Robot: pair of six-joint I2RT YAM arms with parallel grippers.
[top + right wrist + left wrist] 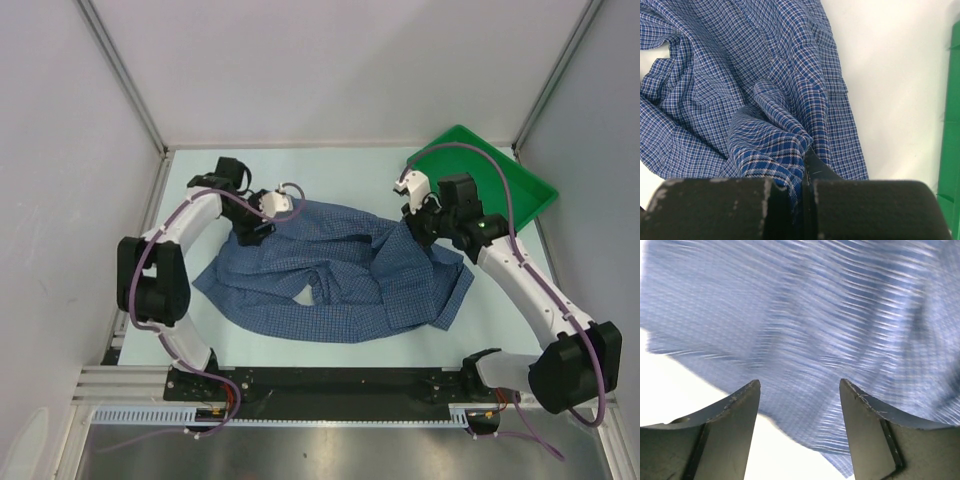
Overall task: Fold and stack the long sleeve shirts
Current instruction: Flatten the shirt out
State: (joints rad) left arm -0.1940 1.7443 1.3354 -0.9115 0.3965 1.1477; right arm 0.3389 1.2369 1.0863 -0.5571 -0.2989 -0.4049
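Note:
My left gripper will next go down and to the left in the wrist view onto the crease (662, 337) near the shirt's edge, which lies below it on that side, in from the corner that shows against bare table.
One long sleeve shirt (340, 270), blue with a fine white check, lies crumpled and spread across the middle of the table. My left gripper (262, 225) hovers at the shirt's far left edge. In the left wrist view this gripper (800, 382) is open, with blurred shirt cloth (800, 315) beyond its fingertips and nothing pinched between them. My right gripper (418, 222) sits at the shirt's far right edge. In the right wrist view it (804, 161) is shut on a raised fold of the shirt (740, 75).
A green plastic tray (500, 185) stands at the back right, close behind the right arm, and its edge (951, 125) shows at the right of the right wrist view. Grey walls and metal posts enclose the table.

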